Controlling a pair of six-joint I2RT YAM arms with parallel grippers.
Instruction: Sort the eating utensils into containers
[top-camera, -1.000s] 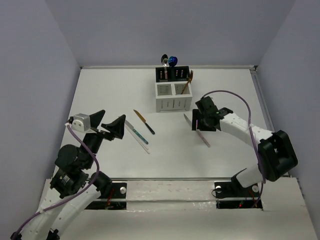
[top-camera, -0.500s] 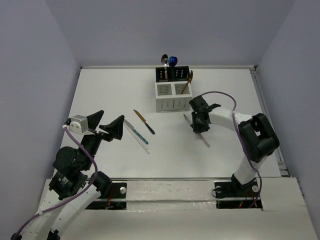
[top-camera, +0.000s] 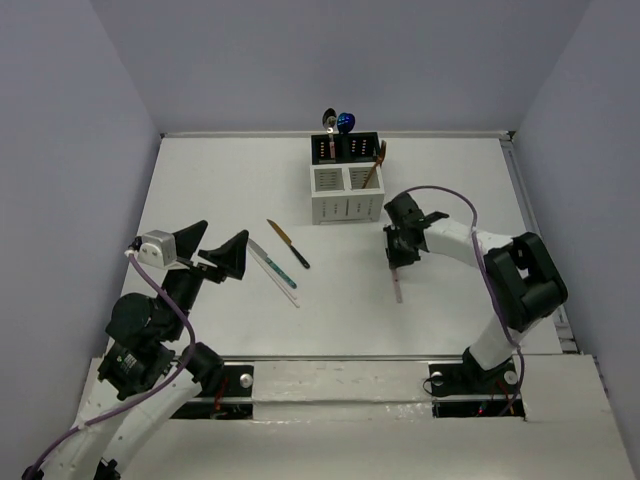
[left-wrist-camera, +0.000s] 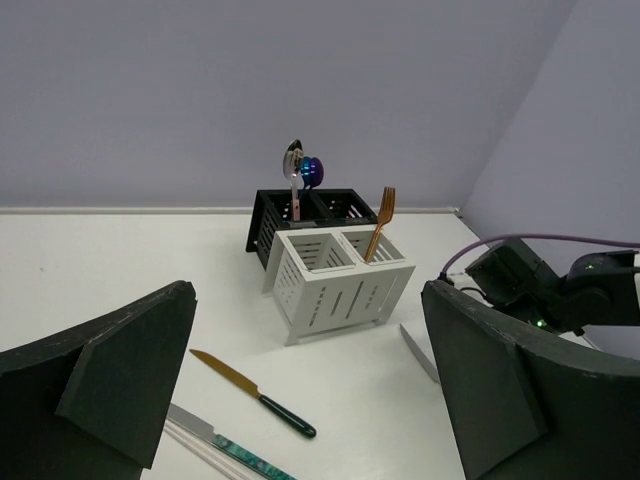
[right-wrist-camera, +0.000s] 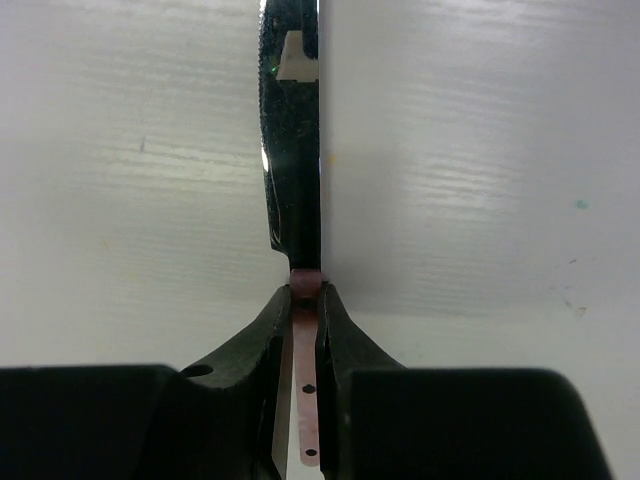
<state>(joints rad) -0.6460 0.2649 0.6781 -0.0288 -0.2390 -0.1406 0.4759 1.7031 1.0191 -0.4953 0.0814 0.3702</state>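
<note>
My right gripper will lift the knife outward next, tilt its blade up and then lower the knife's handle into the white section (top-camera: 329, 180), since that section beside the gold fork's is empty.
My right gripper (top-camera: 396, 256) is shut on a pink-handled knife (top-camera: 398, 284) right of the table's middle. The wrist view shows the pink handle (right-wrist-camera: 306, 400) pinched between both fingers, with the blade (right-wrist-camera: 295, 150) running away flat side up. My left gripper (top-camera: 215, 254) hangs open and empty at the left. In front of it lie a gold-bladed knife with a dark handle (left-wrist-camera: 255, 385), a teal-handled knife (top-camera: 270, 263) and a slim pale utensil (top-camera: 284, 289). The containers (top-camera: 345, 180) stand at the back: a gold fork (top-camera: 374, 166) in a white compartment, two spoons (top-camera: 336, 121) in a black one.
Grey walls close the table in at the back and on both sides. A raised rim (top-camera: 520, 200) runs along the right edge. The right arm's purple cable (top-camera: 455, 195) loops over the table beside the containers.
The right gripper has shut on the pink-handled knife. The knife swung from a diagonal to pointing almost straight at the near edge. The left arm barely moved.
</note>
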